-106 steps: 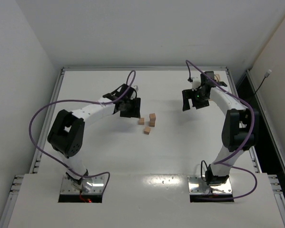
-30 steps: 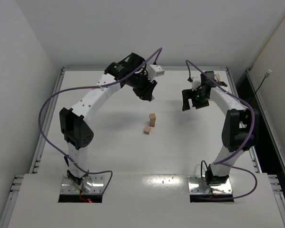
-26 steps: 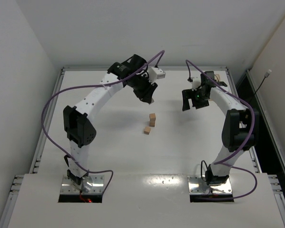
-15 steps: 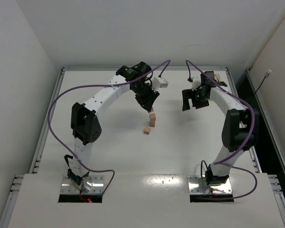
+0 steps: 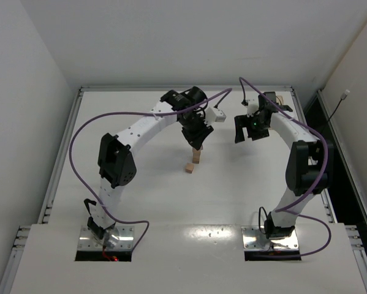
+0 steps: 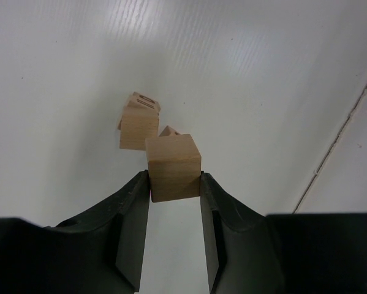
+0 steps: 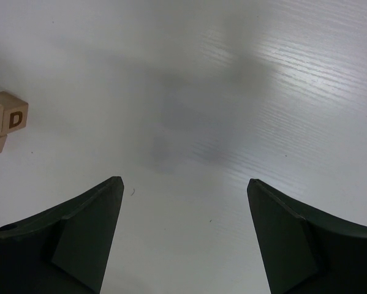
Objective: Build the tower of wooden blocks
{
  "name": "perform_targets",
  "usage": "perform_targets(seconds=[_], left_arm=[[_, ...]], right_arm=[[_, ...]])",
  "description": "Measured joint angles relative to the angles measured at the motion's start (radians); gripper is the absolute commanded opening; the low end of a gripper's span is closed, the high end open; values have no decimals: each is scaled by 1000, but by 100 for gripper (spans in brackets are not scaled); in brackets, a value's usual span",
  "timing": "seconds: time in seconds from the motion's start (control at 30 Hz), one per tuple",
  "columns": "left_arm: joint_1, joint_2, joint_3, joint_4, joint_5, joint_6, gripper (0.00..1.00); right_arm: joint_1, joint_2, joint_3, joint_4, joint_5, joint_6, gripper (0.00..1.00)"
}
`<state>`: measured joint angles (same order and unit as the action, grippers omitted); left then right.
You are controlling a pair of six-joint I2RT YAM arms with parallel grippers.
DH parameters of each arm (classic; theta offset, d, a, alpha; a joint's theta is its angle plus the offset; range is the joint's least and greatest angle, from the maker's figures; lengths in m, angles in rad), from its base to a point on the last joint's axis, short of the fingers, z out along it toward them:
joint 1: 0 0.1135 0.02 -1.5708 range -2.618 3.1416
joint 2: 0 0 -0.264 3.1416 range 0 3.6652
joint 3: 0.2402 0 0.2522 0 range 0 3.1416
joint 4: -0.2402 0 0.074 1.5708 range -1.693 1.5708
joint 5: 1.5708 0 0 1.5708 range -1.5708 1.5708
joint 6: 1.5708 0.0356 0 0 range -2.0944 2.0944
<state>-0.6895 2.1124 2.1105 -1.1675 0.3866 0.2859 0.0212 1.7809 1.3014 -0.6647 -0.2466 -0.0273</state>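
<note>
My left gripper eases the cube down onto the tower's top next and releases, since that lies below the gripper and to its left in the wrist view.
My left gripper is shut on a plain tan wooden cube and holds it just above the table's middle. Under it stands the tower, a short stack of cubes, which also shows in the left wrist view a little left of and beyond the held cube. One loose cube lies near the stack; in the left wrist view a cube peeks from behind the held one. My right gripper hangs open and empty at the back right, its jaws wide apart in the right wrist view.
A few lettered tan cubes sit at the left edge of the right wrist view. A small tan object lies behind the right arm near the back right corner. The table's raised rim runs along the back, and purple cables loop over both arms.
My left arm has swung from the back of the table toward the right and up, bringing the held cube over the stack. The right arm has not moved.
</note>
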Motion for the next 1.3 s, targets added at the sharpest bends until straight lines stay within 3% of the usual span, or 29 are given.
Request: perform_targets(seconds=[1.3], left_arm=[[-6,83,39,10,-50,-11,0]], right_arm=[[0,0,0,0,0,0,80]])
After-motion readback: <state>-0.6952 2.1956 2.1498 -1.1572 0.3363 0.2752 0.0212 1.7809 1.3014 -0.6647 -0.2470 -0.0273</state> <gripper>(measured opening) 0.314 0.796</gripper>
